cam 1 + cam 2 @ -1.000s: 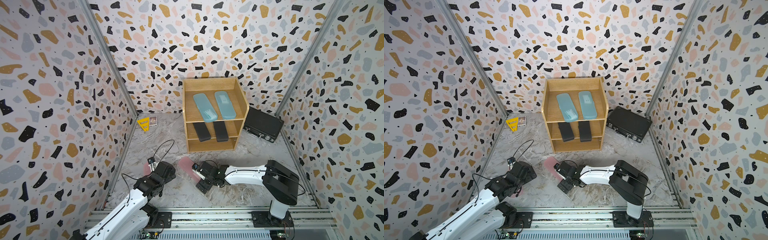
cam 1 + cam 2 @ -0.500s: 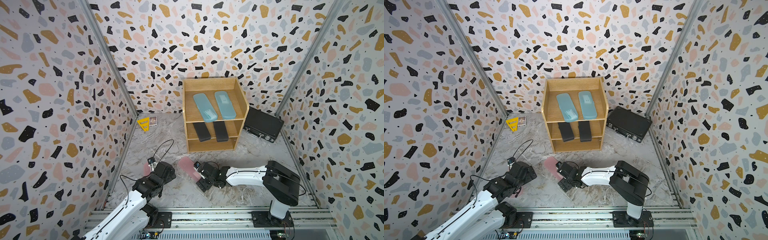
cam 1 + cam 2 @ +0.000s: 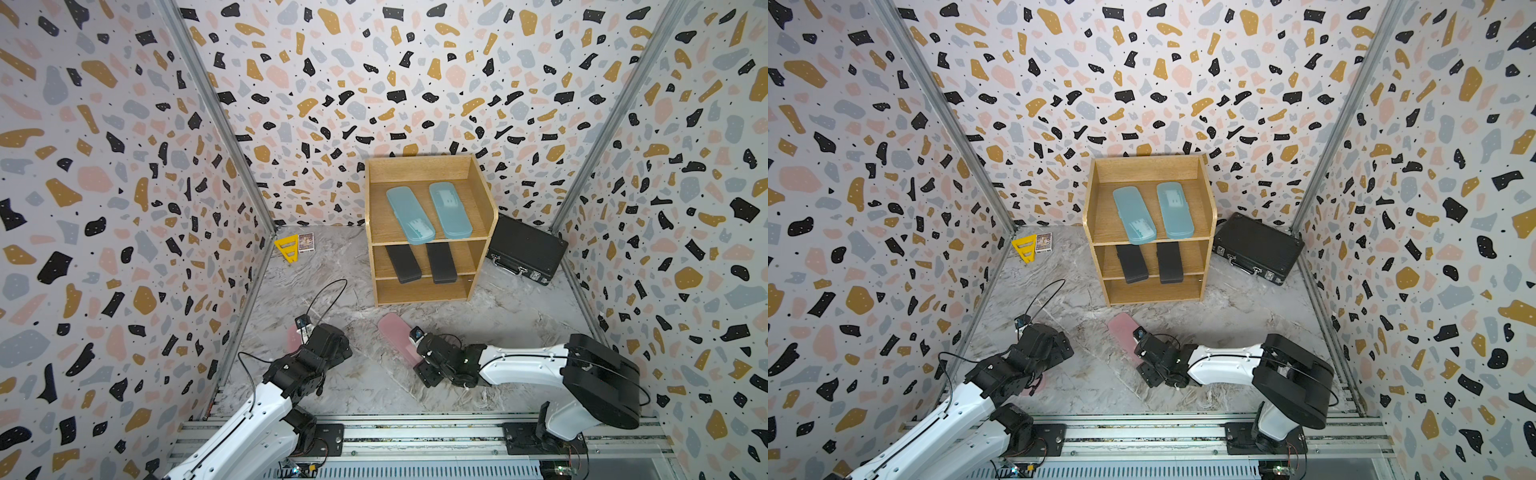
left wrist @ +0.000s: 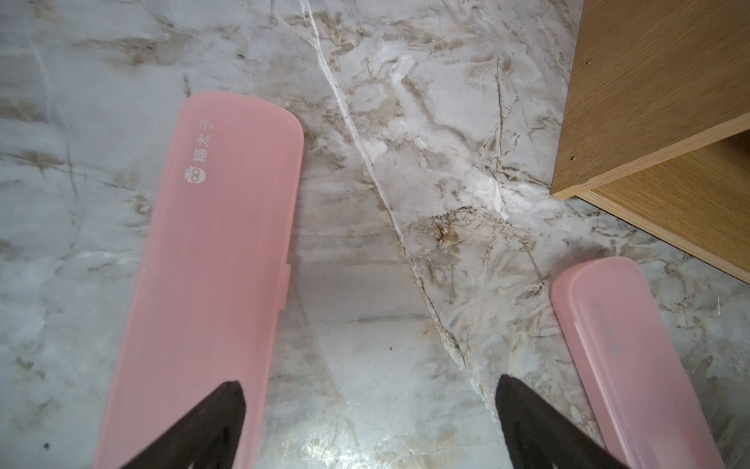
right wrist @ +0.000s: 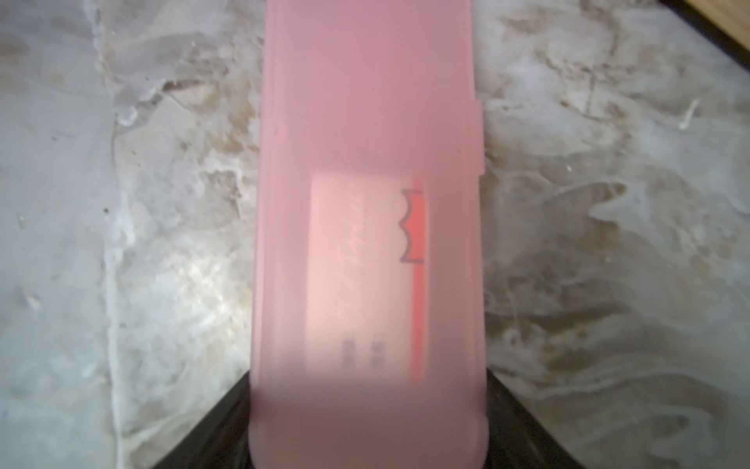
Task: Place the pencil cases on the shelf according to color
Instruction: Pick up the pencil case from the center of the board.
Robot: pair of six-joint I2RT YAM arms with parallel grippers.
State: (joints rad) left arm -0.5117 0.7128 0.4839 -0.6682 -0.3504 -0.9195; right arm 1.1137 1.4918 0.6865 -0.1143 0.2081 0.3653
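The bottom level is empty, so next I should lift the pink pencil case in my right gripper, move it outward onto the bottom level's half by the briefcase and let it go.
The wooden shelf stands at the back, with two teal pencil cases on its top tier and two black ones on the middle tier. A pink pencil case lies on the marble floor in front. My right gripper is shut on its near end, one finger against each long side. A second pink case lies by my left gripper, which is open over bare floor, one fingertip above that case's edge.
A black briefcase leans at the shelf's right side. A yellow triangle ruler and a small card box lie in the back left corner. A cable loop rises from the left wrist. Patterned walls enclose three sides.
My right gripper's jaws have drawn in from wide open onto the sides of the pink case. The left arm has barely shifted.
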